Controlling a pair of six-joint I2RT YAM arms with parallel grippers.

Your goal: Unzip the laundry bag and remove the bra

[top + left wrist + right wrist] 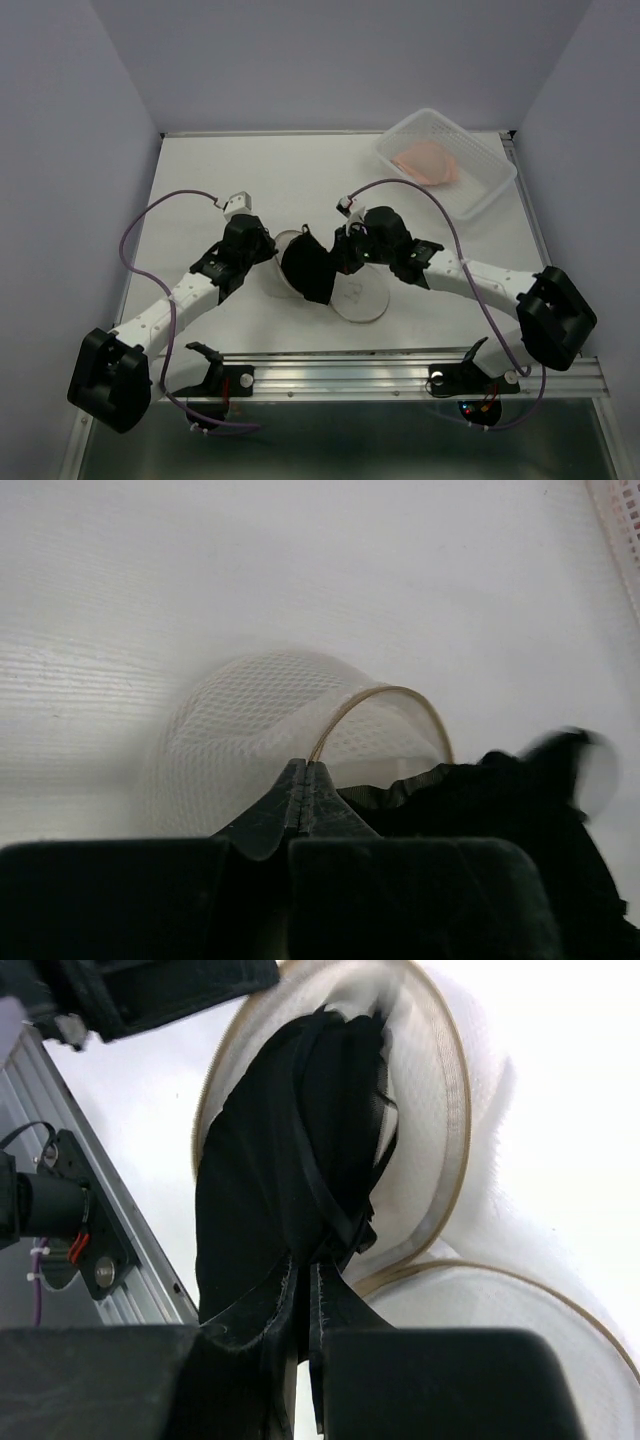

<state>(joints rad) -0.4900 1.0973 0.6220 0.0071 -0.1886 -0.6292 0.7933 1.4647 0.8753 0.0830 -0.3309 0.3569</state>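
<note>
The pink garment leaves the bottom of the basket's near end (463, 194) bare, so my right gripper next needs to move up, then outward and down to release the bra (308, 268) there.
The laundry bag (284, 244) lies unzipped at the table's middle, its cream mesh dome (250, 715) tipped on its side and its flat lid (362, 296) folded out to the right. My left gripper (270, 254) is shut on the dome's tan zipper rim (385, 695); in its wrist view the jaws (305, 772) are pressed together on it. The black bra (308, 268) hangs half out of the opening. My right gripper (337, 262) is shut on the bra's fabric (280, 1160); its jaws (306, 1270) pinch a fold. The bag's rim (455, 1110) and lid (500, 1330) show behind.
A clear plastic basket (482, 172) stands at the back right with a pink garment (430, 160) in it. An aluminium rail (400, 368) runs along the near edge, also in the right wrist view (110, 1250). White walls enclose the table.
</note>
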